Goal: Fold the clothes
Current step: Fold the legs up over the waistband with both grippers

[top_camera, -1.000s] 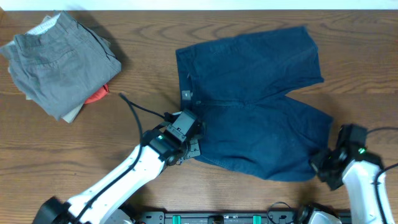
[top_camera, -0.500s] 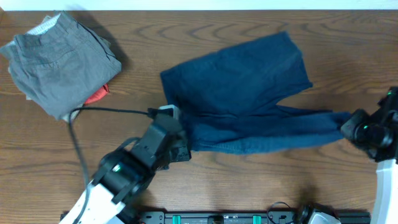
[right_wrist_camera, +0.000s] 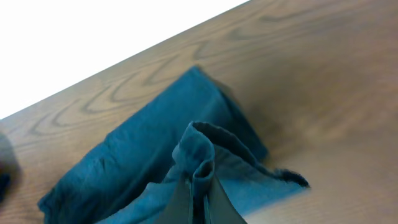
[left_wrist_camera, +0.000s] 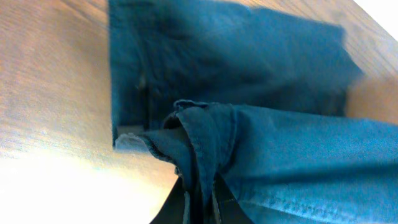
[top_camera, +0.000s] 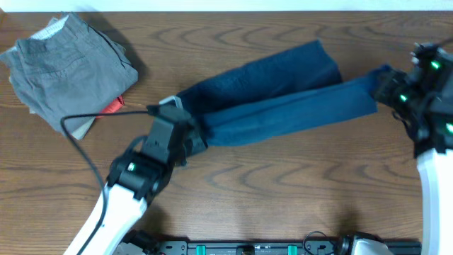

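The shorts' held end will go down and outward with my left gripper onto the lower layer's far corner [top_camera: 182,95] [left_wrist_camera: 117,6], because that layer is uncovered beyond the lifted piece of cloth.
The dark navy blue shorts [top_camera: 283,99] lie across the middle of the wooden table, with their near half lifted and stretched in a band over the far half. My left gripper [top_camera: 190,138] is shut on the waistband end [left_wrist_camera: 199,155]. My right gripper [top_camera: 386,83] is shut on the leg hem end [right_wrist_camera: 202,165]. The lower layer shows flat on the table in the left wrist view [left_wrist_camera: 217,56] and in the right wrist view [right_wrist_camera: 143,162].
A folded pile of grey-khaki shorts [top_camera: 67,71] sits at the far left, with a small orange-red garment [top_camera: 112,108] peeking out under it. A black cable [top_camera: 106,119] runs from the left arm across the table. The table's far edge [top_camera: 226,10] is close behind the shorts.
Both grippers have lifted the near edge of the shorts and carried it toward the far side, folding it over. The right gripper moved far up and back; the left moved left and back.
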Motion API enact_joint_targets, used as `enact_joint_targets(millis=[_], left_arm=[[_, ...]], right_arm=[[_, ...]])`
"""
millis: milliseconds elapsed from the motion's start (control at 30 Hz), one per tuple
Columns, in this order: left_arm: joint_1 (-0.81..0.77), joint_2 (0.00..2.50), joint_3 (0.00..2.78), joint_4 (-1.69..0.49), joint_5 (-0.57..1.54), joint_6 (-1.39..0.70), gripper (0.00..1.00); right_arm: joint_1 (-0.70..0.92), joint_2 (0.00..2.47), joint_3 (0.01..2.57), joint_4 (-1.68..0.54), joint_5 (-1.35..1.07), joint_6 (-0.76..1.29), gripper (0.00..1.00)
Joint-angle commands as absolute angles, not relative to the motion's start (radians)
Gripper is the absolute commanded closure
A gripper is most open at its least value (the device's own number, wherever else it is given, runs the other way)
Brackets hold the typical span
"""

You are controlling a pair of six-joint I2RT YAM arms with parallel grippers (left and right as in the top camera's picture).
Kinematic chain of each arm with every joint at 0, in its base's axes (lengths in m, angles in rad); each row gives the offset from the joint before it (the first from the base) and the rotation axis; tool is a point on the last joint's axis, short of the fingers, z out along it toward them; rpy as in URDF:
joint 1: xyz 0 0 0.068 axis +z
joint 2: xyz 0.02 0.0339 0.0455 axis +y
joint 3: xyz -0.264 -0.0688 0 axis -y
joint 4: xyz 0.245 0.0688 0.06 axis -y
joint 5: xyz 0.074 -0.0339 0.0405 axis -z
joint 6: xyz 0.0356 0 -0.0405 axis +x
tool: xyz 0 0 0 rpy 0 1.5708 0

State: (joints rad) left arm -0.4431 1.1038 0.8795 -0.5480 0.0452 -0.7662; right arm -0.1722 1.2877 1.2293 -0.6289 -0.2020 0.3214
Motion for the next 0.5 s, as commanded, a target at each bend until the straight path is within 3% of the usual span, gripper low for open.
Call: enact_joint_targets(millis=[0, 467], left_arm=[[-0.350, 1.197, 0.893, -0.513, -0.046, -0.776, 0.94], [-0.196, 1.607, 0.893, -0.015, -0.046, -0.775, 0.93]], right_arm=[[-0.136, 1.390, 1.248, -0.555, -0.132, 0.299, 0.99], [0.001, 1.848, 1.248, 0.018, -0.133, 0.395, 0.99]])
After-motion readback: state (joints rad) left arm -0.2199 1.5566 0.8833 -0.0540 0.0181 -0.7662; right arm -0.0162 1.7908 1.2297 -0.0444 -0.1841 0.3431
